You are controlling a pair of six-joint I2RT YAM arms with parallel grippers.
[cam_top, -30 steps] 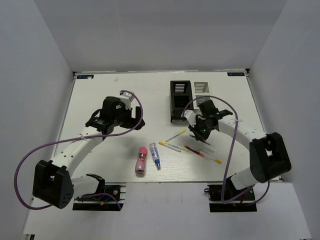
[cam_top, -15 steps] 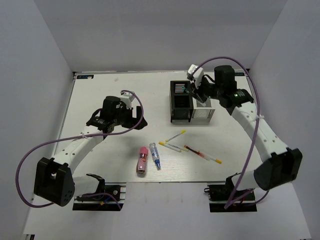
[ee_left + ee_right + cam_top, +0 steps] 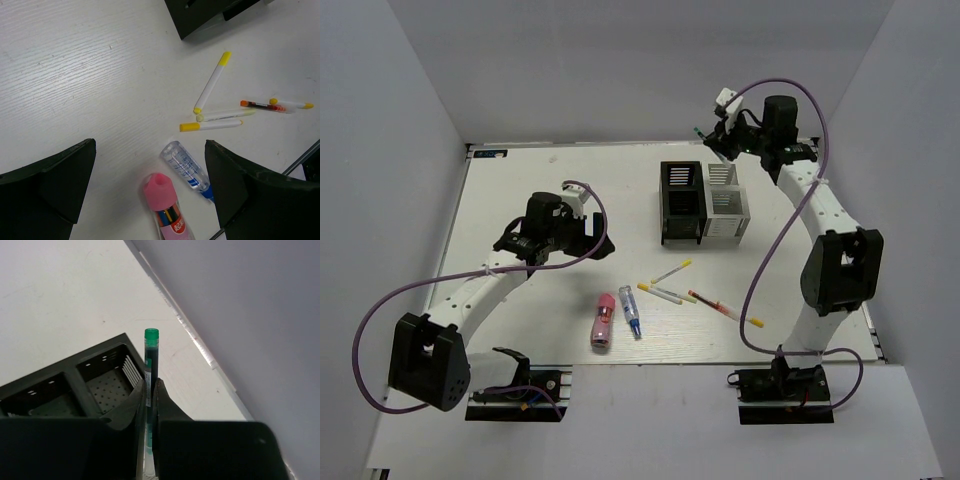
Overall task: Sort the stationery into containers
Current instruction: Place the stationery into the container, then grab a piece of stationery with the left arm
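I should ease my right gripper down toward the white container's far section point(image 3: 724, 175) and let go of the green-ended pen there, because the pen's lower end already hangs over that section.
My right gripper point(image 3: 718, 141) is shut on a thin green-ended pen point(image 3: 151, 350) and hangs in the air above the back of the white container point(image 3: 725, 203). In the right wrist view the pen stands between the shut fingers point(image 3: 138, 405), over the far edge of the black container point(image 3: 65, 385). The black container point(image 3: 681, 200) stands left of the white one, touching it. My left gripper point(image 3: 150, 146) is open above a stubby pink tube point(image 3: 165, 205) and a clear blue-tipped tube point(image 3: 187, 167), holding nothing. Several yellow-ended pens point(image 3: 213, 81) and a red-ended one point(image 3: 262, 105) lie right of the tubes.
The table's back rail point(image 3: 200, 347) and the grey rear wall point(image 3: 640, 70) are close behind my right gripper. Side walls close in both sides. The right arm's purple cable point(image 3: 770, 240) loops down past the pens point(image 3: 725, 308) to the near edge.
My right arm has risen from the loose pens and swung to the back with the green pen, ending above the white container. The left arm has not moved.
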